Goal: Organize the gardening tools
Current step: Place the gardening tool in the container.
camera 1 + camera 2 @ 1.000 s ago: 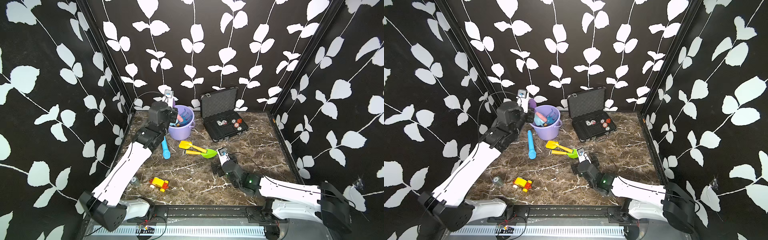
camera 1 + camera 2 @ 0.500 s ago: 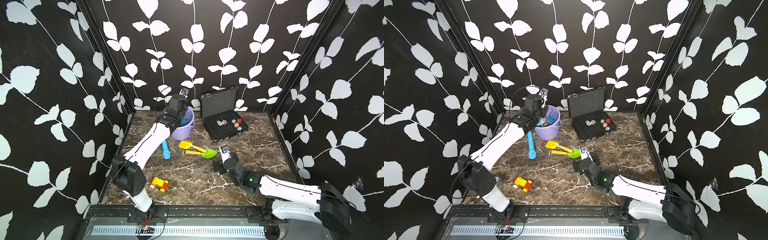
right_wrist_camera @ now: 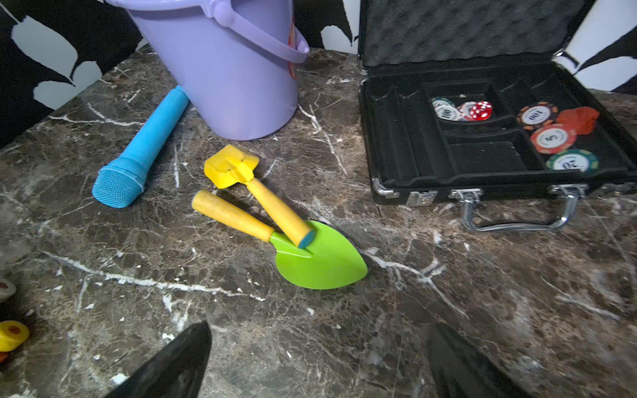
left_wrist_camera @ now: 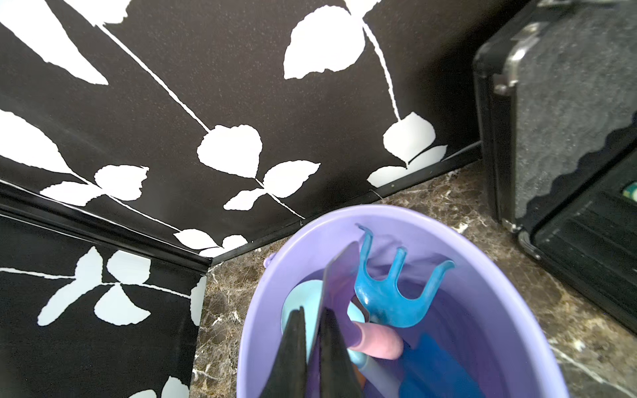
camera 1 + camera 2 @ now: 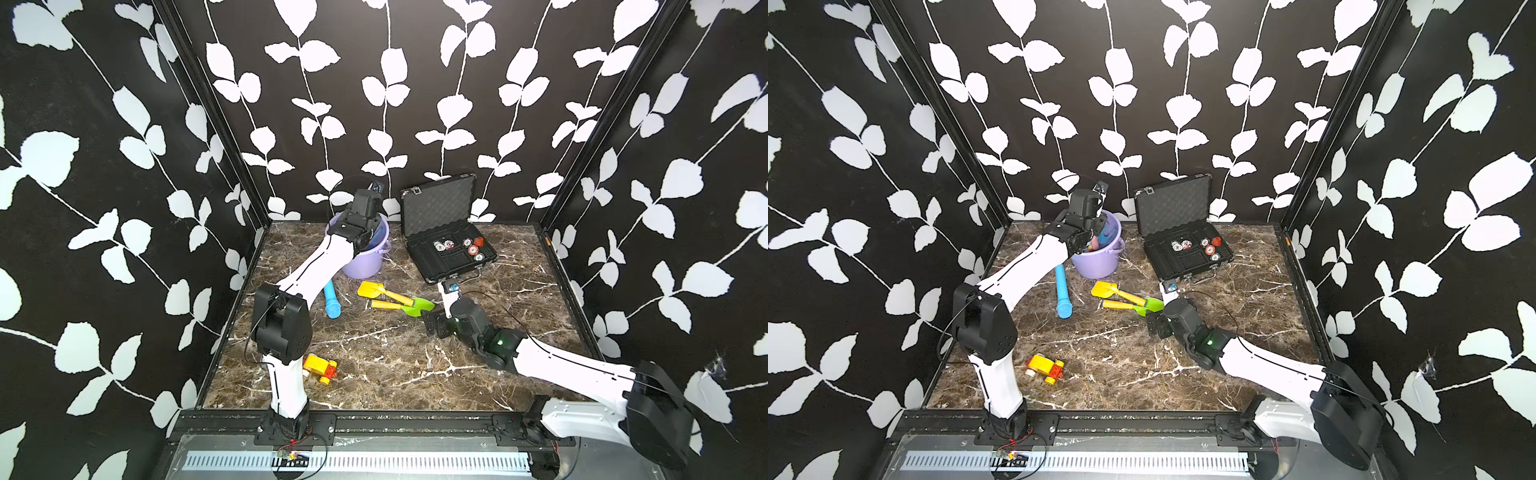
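The blue fork [image 4: 393, 303] and teal scoop are already inside the purple bucket below, so my left gripper should lower the blade deeper into the bucket and let it go.
My left gripper [image 4: 312, 315] reaches down into the purple bucket [image 4: 262, 310], shut on the thin blade of a purple spade [image 4: 343, 272] with a pink handle [image 4: 379, 344]. A blue three-pronged fork [image 4: 393, 303], a pale teal scoop [image 4: 300, 299] and a darker blue tool [image 4: 431, 372] lie in the bucket too. On the table a yellow spade [image 3: 231, 165] rests its handle on a green trowel [image 3: 320, 262]; both show in both top views, the trowel [image 5: 419, 307] right beside my right gripper [image 5: 434, 324]. That right gripper [image 3: 319, 330] is open and empty, just short of the trowel.
A light-blue toy microphone [image 3: 138, 151] lies against the bucket's base [image 5: 365, 266]. An open black case [image 5: 415, 257] with poker chips and a red die stands at the back right. A yellow-and-red toy car [image 5: 320, 368] sits by the left arm's base.
The left arm has swung right from beside the bucket's rim and dipped its gripper, with the purple spade, into the bucket. The right gripper has barely moved.
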`<control>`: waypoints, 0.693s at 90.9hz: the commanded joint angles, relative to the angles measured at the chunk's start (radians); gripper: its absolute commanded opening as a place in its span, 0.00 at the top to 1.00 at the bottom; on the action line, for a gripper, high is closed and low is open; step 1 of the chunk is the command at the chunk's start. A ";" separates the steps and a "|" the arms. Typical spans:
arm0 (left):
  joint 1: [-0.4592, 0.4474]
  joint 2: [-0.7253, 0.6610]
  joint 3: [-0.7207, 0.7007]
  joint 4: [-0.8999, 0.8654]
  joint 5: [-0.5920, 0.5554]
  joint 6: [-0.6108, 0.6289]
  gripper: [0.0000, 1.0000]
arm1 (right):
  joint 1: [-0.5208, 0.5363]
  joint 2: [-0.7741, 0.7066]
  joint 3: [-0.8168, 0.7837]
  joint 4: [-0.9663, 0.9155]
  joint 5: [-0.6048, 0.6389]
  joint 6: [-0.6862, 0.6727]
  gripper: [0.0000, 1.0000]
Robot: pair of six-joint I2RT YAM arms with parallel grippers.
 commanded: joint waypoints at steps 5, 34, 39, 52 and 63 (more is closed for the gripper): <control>0.024 0.035 0.011 -0.083 0.056 -0.083 1.00 | -0.038 0.091 0.099 -0.046 -0.167 -0.044 0.06; 0.031 0.094 0.007 -0.149 0.068 -0.082 1.00 | -0.088 0.268 0.282 -0.138 -0.302 -0.120 0.13; 0.031 0.103 0.012 -0.165 0.066 -0.072 1.00 | -0.094 0.296 0.312 -0.155 -0.307 -0.129 0.14; 0.031 0.096 0.017 -0.200 0.043 -0.044 1.00 | -0.102 0.356 0.384 -0.208 -0.322 -0.160 0.16; 0.032 0.084 0.017 -0.213 0.065 -0.041 1.00 | -0.107 0.410 0.433 -0.236 -0.322 -0.180 0.17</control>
